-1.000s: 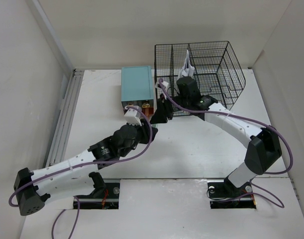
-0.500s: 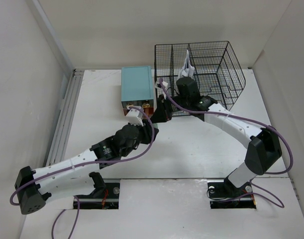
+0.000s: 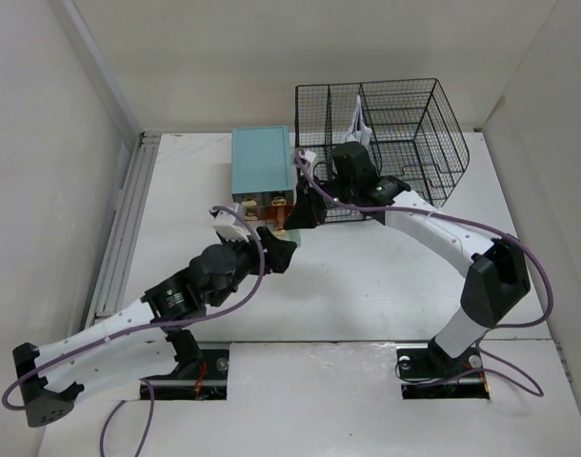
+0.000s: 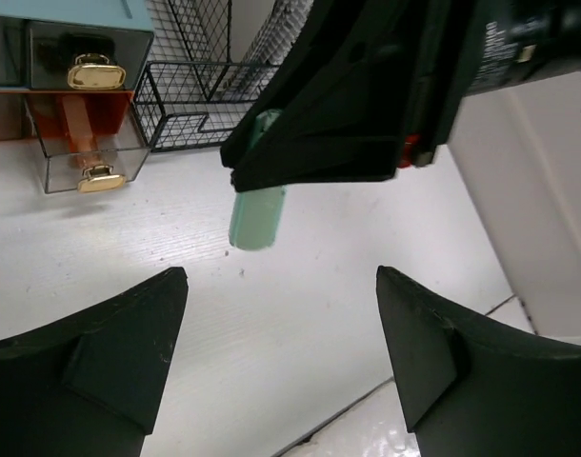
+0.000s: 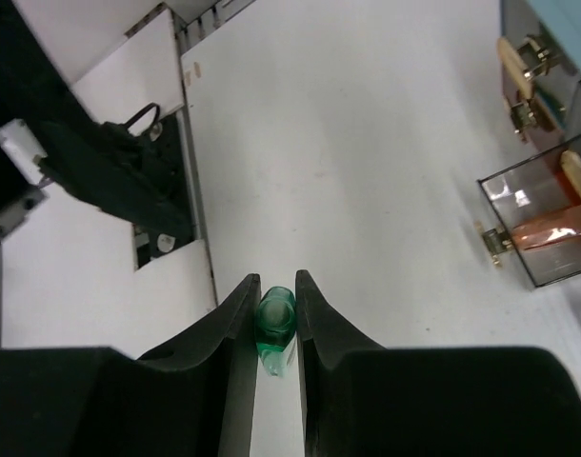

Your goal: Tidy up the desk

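Note:
The clear drawer is open below my right gripper and to its left in the top view. I will next move my right gripper across and down and release the tube inside the drawer.
My right gripper [image 5: 274, 295] is shut on a small pale-green tube [image 5: 275, 319], which stands end-on between its fingers. In the left wrist view the same green tube [image 4: 257, 205] hangs from the black right fingers above the white desk [image 3: 367, 286]. From above, the right gripper [image 3: 305, 211] hovers just in front of the teal-topped drawer box [image 3: 262, 162]. My left gripper [image 3: 254, 231] sits a little nearer and to the left of it. The left gripper [image 4: 281, 286] is open, with only bare desk between its fingers.
A clear drawer [image 4: 86, 143] with a gold handle stands pulled out of the drawer box. A black wire-mesh rack [image 3: 395, 133] at the back right holds a white item [image 3: 357, 122]. A grey rail [image 3: 124, 219] runs along the desk's left edge.
My left gripper has opened wide and drawn back toward the near left, away from the right gripper. The right jaws have shut on the green tube and stayed put.

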Controlling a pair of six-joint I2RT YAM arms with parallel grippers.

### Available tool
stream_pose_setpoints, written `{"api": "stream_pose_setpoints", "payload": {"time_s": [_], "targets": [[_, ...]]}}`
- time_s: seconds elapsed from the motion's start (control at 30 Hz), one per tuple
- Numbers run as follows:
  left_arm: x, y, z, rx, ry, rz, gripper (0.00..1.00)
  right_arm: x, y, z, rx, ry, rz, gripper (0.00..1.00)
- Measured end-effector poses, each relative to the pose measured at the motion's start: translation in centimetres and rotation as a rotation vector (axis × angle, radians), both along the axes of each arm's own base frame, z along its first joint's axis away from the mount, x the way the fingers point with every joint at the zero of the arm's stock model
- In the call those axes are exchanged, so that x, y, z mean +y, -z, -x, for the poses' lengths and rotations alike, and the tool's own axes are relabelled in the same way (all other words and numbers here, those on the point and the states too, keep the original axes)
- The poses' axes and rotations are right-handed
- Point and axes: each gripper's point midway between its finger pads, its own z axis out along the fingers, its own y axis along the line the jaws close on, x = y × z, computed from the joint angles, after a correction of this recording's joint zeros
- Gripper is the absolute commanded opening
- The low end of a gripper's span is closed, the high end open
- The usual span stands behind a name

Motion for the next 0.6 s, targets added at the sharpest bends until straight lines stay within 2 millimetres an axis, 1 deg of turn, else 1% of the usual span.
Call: {"api": "stream_pose_setpoints", "payload": {"time_s": [0.1,0.23,0.3,0.4,0.43,0.5,0.6], "targets": [[1.1,-1.2,0.6,-0.008,-0.01,0.047,0.78,0.5,0.4,-1.3,-0.035,-0.002,0.023,0.0],[3.1,-1.9,1.2,0.015,-0.054,0.055,0.78,1.4,1.1,-3.3,-0.125,-0.039,0.061,0.0],[4.4,-3.1,1.3,0.021,-0.094,0.062,0.78,2.0,1.4,-4.5,-0.183,-0.067,0.082,0.0],[6.6,-5.5,1.6,0.0,-0.149,0.095,0.78,3.2,2.2,-6.6,-0.267,-0.11,0.12,0.0],[7.3,-6.3,1.8,-0.013,-0.163,0.113,0.78,3.6,2.7,-7.2,-0.293,-0.126,0.136,0.0],[8.7,-7.4,2.1,-0.034,-0.19,0.141,0.78,4.2,4.0,-8.3,-0.344,-0.155,0.175,0.0],[10.9,-8.2,2.7,-0.061,-0.224,0.18,0.79,4.5,6.9,-8.6,-0.38,-0.203,0.254,0.0]]}}
